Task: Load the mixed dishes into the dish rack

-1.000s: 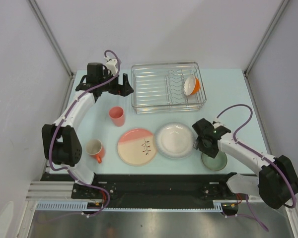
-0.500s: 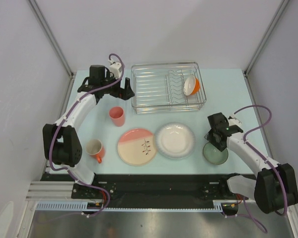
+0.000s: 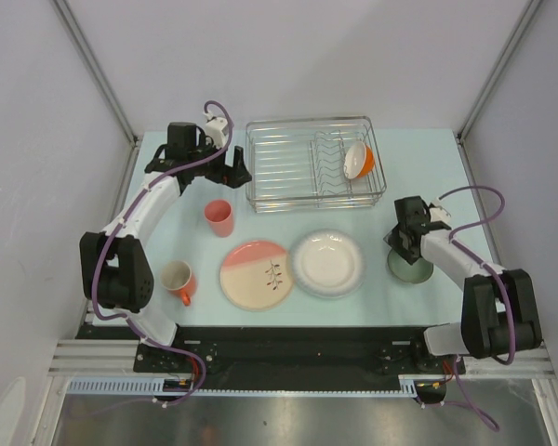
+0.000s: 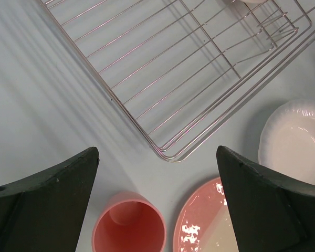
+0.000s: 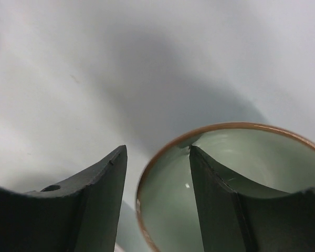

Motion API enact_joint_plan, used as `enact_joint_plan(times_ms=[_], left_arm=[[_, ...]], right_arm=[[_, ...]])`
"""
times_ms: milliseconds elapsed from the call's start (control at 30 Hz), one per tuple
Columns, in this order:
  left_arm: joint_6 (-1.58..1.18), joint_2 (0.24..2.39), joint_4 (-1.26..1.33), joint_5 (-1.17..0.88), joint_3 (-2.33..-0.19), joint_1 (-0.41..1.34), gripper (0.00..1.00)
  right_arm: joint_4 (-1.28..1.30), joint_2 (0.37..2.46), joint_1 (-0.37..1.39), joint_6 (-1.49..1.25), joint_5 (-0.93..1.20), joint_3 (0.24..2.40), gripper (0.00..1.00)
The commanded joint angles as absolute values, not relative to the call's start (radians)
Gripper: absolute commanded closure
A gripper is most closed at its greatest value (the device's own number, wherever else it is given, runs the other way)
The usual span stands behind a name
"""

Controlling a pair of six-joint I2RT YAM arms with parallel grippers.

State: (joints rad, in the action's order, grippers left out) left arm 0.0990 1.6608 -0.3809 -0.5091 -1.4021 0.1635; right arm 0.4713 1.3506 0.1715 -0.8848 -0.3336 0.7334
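Observation:
The bare tabletop leaves room for fingers at the green bowl's rim nearest the side (image 3: 432, 269), so the right gripper will next go up, cross the green bowl, and come down to close there.
The silvery wire dish rack (image 3: 302, 163) stands at the back, with an orange-and-white bowl (image 3: 358, 160) leaning in its plate slots. In front lie a salmon-pink tumbler (image 3: 219, 217), an orange mug (image 3: 178, 279), a pink-and-cream plate (image 3: 256, 275) and a white plate (image 3: 327, 263). My left gripper (image 3: 231, 167) hangs wide open beside the rack's (image 4: 189, 79) left corner, above the tumbler (image 4: 128, 226). My right gripper (image 3: 402, 246) is open astride the green bowl's (image 3: 413, 268) rim. One finger is inside the bowl (image 5: 262, 163); the other stands just outside, apart from it.
The pink-and-cream plate (image 4: 210, 223) and white plate (image 4: 294, 139) lie close together in mid-table. The grey side walls stand close to the table's left and right edges. The arm bases sit along the near edge.
My right gripper swung from the white plate's right edge to the green bowl and narrowed. The bowl has shifted toward the far side with it. The left arm barely moved.

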Motion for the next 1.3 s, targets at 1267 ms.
enact_joint_plan(times_ms=[1267], left_arm=[[0.103,1.632,-0.365,-0.545,-1.402,0.167,0.0]], right_arm=[[0.842,1.169,0.015,-0.876,-0.425,0.891,0.29]])
